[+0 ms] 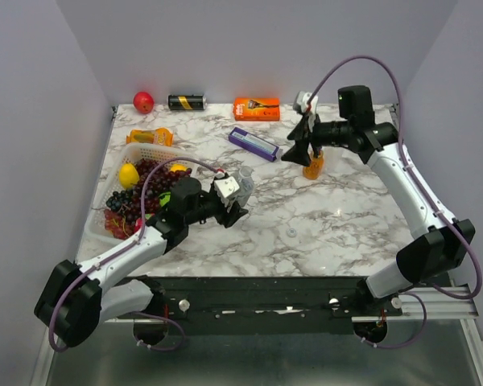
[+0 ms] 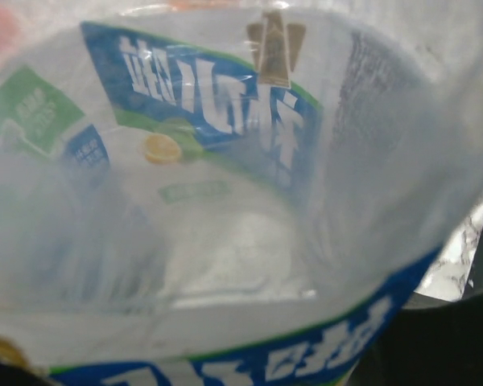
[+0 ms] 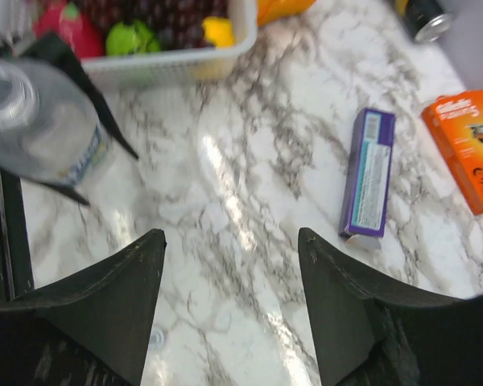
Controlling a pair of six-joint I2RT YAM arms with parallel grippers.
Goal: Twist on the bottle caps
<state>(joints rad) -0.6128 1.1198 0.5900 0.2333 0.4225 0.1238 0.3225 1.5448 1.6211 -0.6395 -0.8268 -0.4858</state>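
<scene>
My open right gripper should move back toward my base and down onto the small whitish-clear cap (image 1: pixel 291 232), because it lies loose on the tabletop, away from any bottle.
My left gripper (image 1: pixel 237 203) is shut on a clear bottle (image 1: pixel 243 186) and holds it just above the table near the basket. The bottle's blue and green label (image 2: pixel 225 112) fills the left wrist view and hides the fingers. The right wrist view shows the same bottle (image 3: pixel 44 129) at the upper left. My right gripper (image 1: pixel 295 153) is open and empty, raised above the marble (image 3: pixel 232 241). It is just left of the short orange bottle (image 1: pixel 314 165). A small whitish-clear cap (image 3: pixel 155 338) lies on the table by the left fingertip. A third bottle is partly out of view behind my right arm.
A white basket (image 1: pixel 133 153) of grapes and fruit stands at the left. A purple box (image 1: pixel 253 144), an orange box (image 1: pixel 256 108), a black can (image 1: pixel 187 102), a red fruit (image 1: pixel 143 101) and an orange packet (image 1: pixel 150 137) lie along the back.
</scene>
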